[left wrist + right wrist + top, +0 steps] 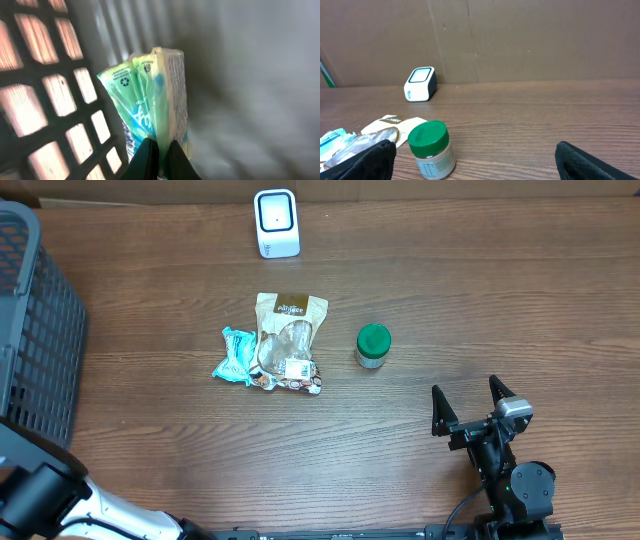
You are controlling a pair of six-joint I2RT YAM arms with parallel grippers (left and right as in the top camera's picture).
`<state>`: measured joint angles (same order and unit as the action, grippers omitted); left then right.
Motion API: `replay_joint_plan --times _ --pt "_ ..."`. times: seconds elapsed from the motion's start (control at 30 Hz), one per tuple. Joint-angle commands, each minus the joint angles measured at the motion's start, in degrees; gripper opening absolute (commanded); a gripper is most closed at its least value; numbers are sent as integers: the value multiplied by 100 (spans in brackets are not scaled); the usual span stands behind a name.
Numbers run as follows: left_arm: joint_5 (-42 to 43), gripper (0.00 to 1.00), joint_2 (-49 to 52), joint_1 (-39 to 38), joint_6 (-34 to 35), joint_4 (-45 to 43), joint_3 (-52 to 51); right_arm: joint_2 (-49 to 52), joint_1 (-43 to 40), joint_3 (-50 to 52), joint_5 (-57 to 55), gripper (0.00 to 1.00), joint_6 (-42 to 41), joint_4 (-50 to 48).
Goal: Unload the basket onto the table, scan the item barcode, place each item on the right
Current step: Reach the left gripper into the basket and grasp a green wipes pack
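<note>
The tabletop is bare beside the small teal packet, so the robot's left gripper should next move up over the basket's side, then down, to release its packet there.
In the left wrist view my left gripper (pixel 161 146) is shut on the lower edge of a green and teal plastic packet (pixel 150 90), inside the dark mesh basket (pixel 45 100). The packet hangs from my left gripper's fingers. No barcode shows on it. From overhead this gripper and packet are hidden; only the basket (pixel 40 320) at the left edge and the white left arm at the bottom left show. The white barcode scanner (pixel 276 222) stands at the back of the table, its window facing forward (pixel 420 84). My right gripper (pixel 466 388) rests open at the front right, holding nothing.
A brown snack pouch (pixel 288 340), a small teal packet (pixel 237 356) and a green-lidded jar (pixel 373 345) lie mid-table in front of the scanner. The jar (pixel 431 150) stands just left of centre between my right fingers. A cardboard wall backs the table.
</note>
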<state>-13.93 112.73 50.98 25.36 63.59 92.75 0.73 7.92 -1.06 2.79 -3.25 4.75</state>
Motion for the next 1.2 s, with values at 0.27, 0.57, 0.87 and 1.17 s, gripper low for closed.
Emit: replay_joint_plan --times 0.27,0.57,0.87,1.17 --pt "1670 4 -2662 -693 -7 7 1259 -57 9 61 31 100 -33 -15" --pt "1731 4 -3405 -2935 -852 907 1176 -57 9 61 31 100 -33 -15" --pt "822 4 -2739 -4562 -1397 874 -57 -57 9 61 31 100 -33 -15" --pt "739 4 -1587 -4725 -1425 -140 -1130 -57 9 61 31 100 -33 -15"
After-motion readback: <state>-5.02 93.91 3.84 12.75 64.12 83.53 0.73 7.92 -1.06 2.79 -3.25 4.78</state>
